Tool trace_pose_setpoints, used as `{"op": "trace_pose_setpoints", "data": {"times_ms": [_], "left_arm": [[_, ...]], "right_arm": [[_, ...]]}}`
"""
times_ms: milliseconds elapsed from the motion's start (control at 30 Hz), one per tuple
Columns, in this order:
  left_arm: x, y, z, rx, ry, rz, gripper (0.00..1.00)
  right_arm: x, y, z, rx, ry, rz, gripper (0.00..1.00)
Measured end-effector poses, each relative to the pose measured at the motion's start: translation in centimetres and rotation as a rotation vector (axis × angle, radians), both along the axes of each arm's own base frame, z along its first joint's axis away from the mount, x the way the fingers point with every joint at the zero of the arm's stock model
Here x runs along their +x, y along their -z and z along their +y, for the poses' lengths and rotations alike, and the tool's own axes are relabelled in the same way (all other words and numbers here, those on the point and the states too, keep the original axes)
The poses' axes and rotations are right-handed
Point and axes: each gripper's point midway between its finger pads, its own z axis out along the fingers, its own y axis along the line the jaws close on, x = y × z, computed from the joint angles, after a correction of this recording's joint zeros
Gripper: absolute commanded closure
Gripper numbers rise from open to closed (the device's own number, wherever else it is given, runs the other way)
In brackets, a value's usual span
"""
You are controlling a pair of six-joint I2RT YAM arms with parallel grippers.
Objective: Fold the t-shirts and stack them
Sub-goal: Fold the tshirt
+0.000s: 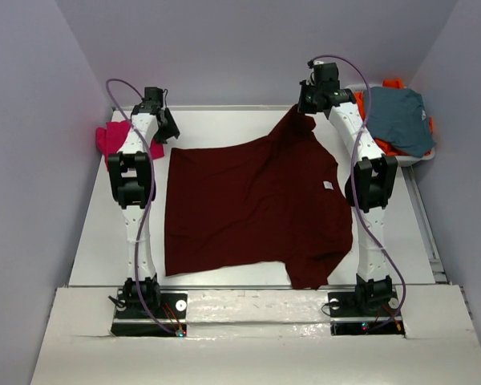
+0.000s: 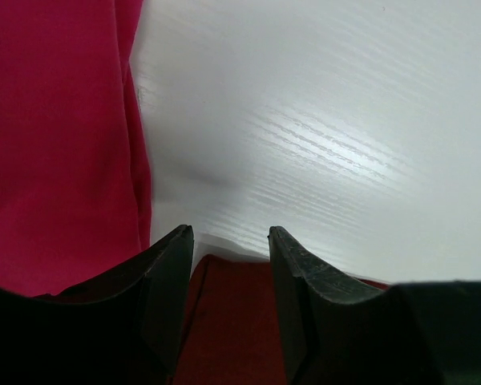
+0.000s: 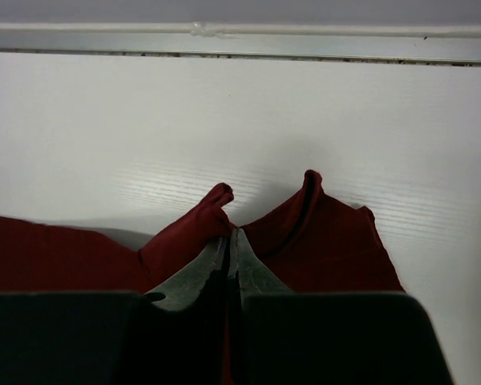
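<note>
The maroon t-shirt's corner (image 1: 174,151) beside the magenta-pink t-shirt (image 1: 112,138) is below and slightly back, so my left gripper should next ease its open fingers down and back and close on it.
A large dark maroon t-shirt (image 1: 248,208) lies mostly spread on the white table (image 1: 224,120). Its far right part is pulled up into a peak. My right gripper (image 1: 306,106) is shut on that bunched cloth; in the right wrist view the jaws (image 3: 234,233) meet with maroon folds (image 3: 329,241) on both sides. My left gripper (image 1: 167,128) hovers at the shirt's far left corner. Its jaws (image 2: 231,234) stand open, with the maroon corner (image 2: 232,321) lying between them. A magenta-pink t-shirt (image 1: 112,138) is heaped at the table's left edge, just left of this gripper (image 2: 56,136).
A grey-blue garment (image 1: 399,119) lies on top of an orange one (image 1: 361,104) in a white tray (image 1: 421,158) at the far right. A raised rail (image 3: 240,36) runs along the table's far edge. Bare table (image 2: 345,136) shows beyond the left gripper.
</note>
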Motion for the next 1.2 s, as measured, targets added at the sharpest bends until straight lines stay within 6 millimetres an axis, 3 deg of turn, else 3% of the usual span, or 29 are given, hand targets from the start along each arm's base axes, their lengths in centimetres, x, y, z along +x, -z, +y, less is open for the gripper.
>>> {"op": "trace_pose_setpoints", "data": {"times_ms": [300, 700, 1200], "left_arm": [[-1.6, 2.9, 0.0, 0.008, -0.002, 0.074, 0.46], [-1.7, 2.9, 0.4, 0.027, -0.011, 0.065, 0.46], [-3.4, 2.8, -0.4, 0.001, 0.05, 0.076, 0.44]], "right_arm": [[0.0, 0.0, 0.0, 0.0, 0.0, 0.0, 0.93], [0.0, 0.0, 0.0, -0.001, 0.002, 0.0, 0.93], [0.0, 0.0, -0.1, -0.002, 0.004, -0.001, 0.93]]}}
